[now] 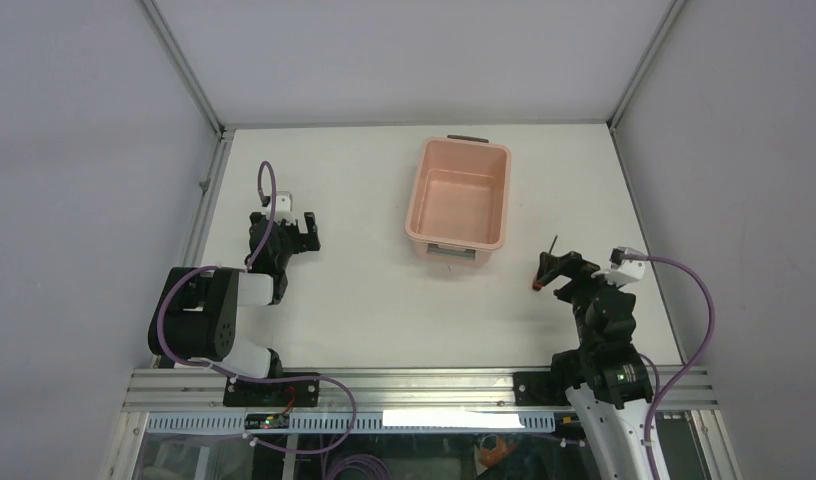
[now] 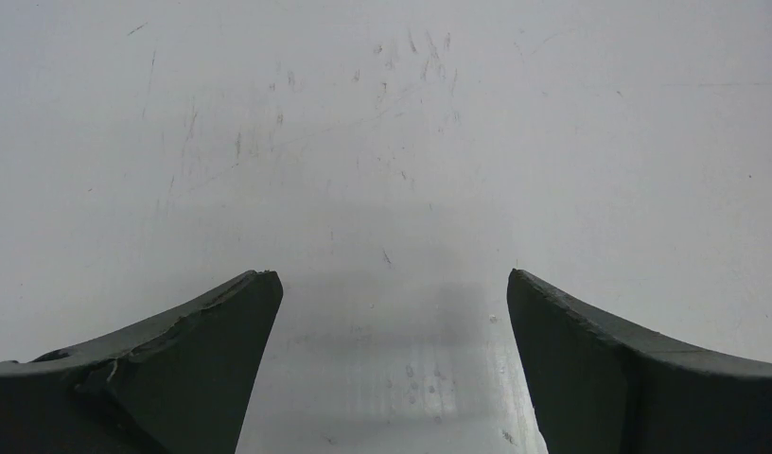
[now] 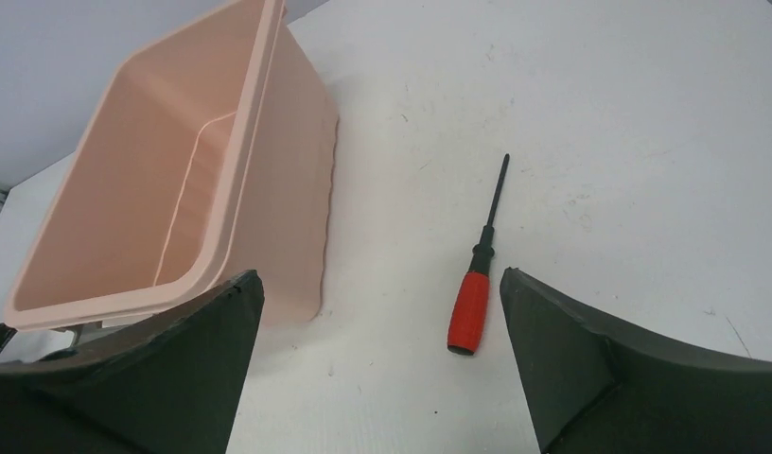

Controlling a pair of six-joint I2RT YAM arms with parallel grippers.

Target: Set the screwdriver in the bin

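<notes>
My right gripper needs to swing outward next, then down, centring the screwdriver's black collar (image 3: 480, 262) between both fingers, since the collar lies below, nearer one finger.
The salmon-pink bin (image 1: 459, 192) stands empty at the back centre of the white table; it also shows in the right wrist view (image 3: 292, 161) at the left. The screwdriver (image 3: 479, 274) lies flat on the table right of the bin, red handle towards the camera, dark shaft pointing away. In the top view only its shaft tip (image 1: 553, 243) and a bit of red show beside my right gripper (image 1: 556, 270). My right gripper (image 3: 380, 276) is open above the table, with the handle just inside its right finger and not touched. My left gripper (image 1: 294, 232) is open and empty at the left (image 2: 391, 274).
Grey enclosure walls stand on the left, back and right. An aluminium rail (image 1: 206, 200) runs along the table's left edge and another (image 1: 414, 385) along the near edge. Purple cables loop from both arms.
</notes>
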